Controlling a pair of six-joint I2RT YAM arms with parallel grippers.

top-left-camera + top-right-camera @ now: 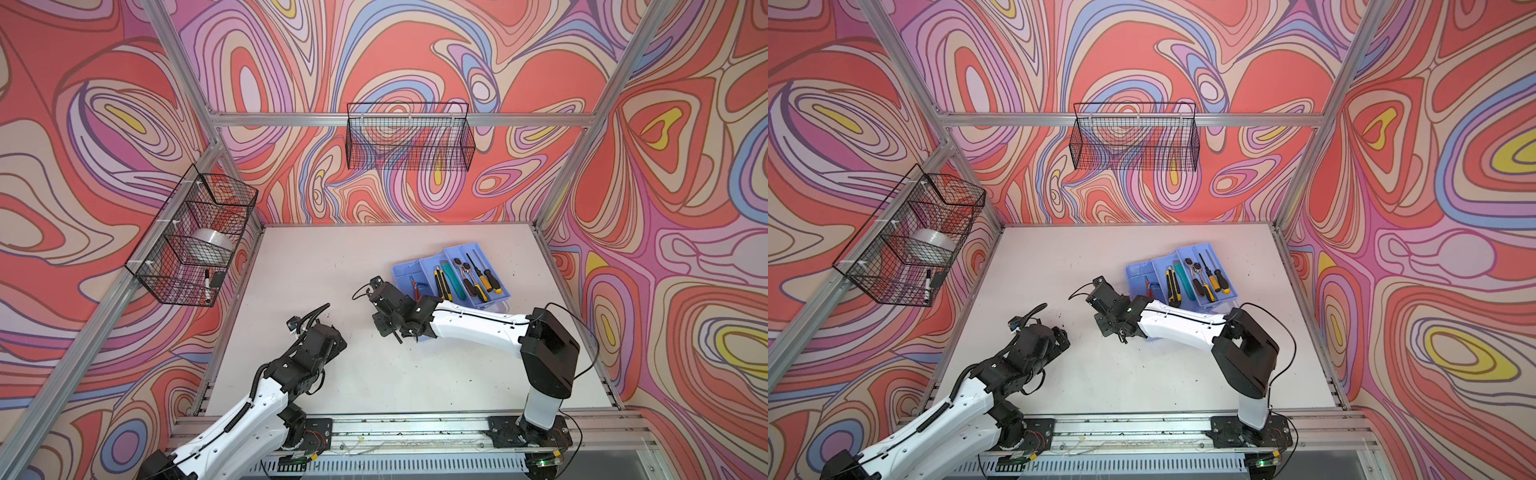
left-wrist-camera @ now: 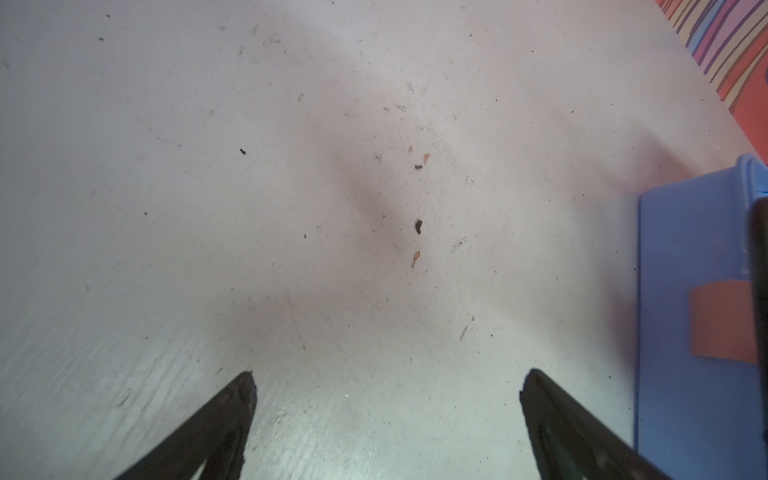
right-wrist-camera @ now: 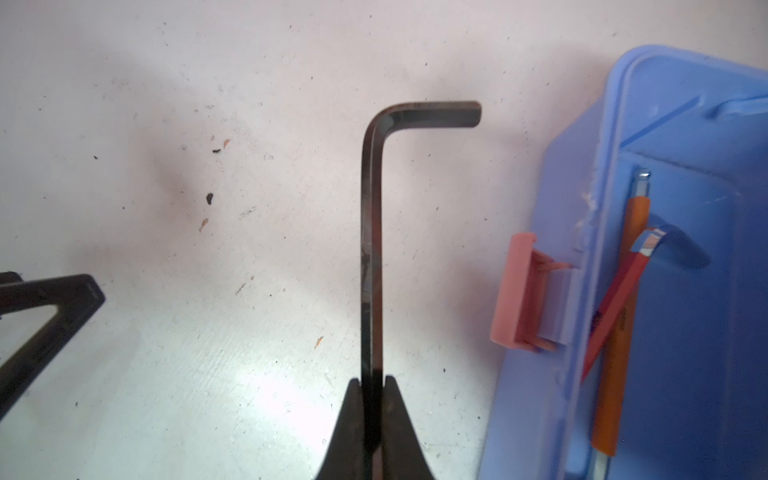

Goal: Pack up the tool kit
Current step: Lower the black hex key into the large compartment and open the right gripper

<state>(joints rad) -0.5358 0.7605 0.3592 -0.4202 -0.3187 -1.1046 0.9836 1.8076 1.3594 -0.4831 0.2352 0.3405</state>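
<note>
My right gripper goes past the pink latch, down into the box's section with the orange-handled tool, and lets go next, since the hex key hangs outside the box.
The tool kit stands open at the right back of the table, a light blue box with a blue divided tray resting askew on it. Knives, a wrench and screwdrivers lie in the tray. My right gripper is shut on a black L-shaped hex key, held over bare table just beside the box's rim and pink latch. An orange-handled tool lies inside the box. My left gripper hangs open over the table, nothing between its fingers.
A black wire basket on the left wall holds a tape roll and a marker. Another wire basket hangs on the back wall. Small dark crumbs dot the white table. Both grippers hang close together mid-table.
</note>
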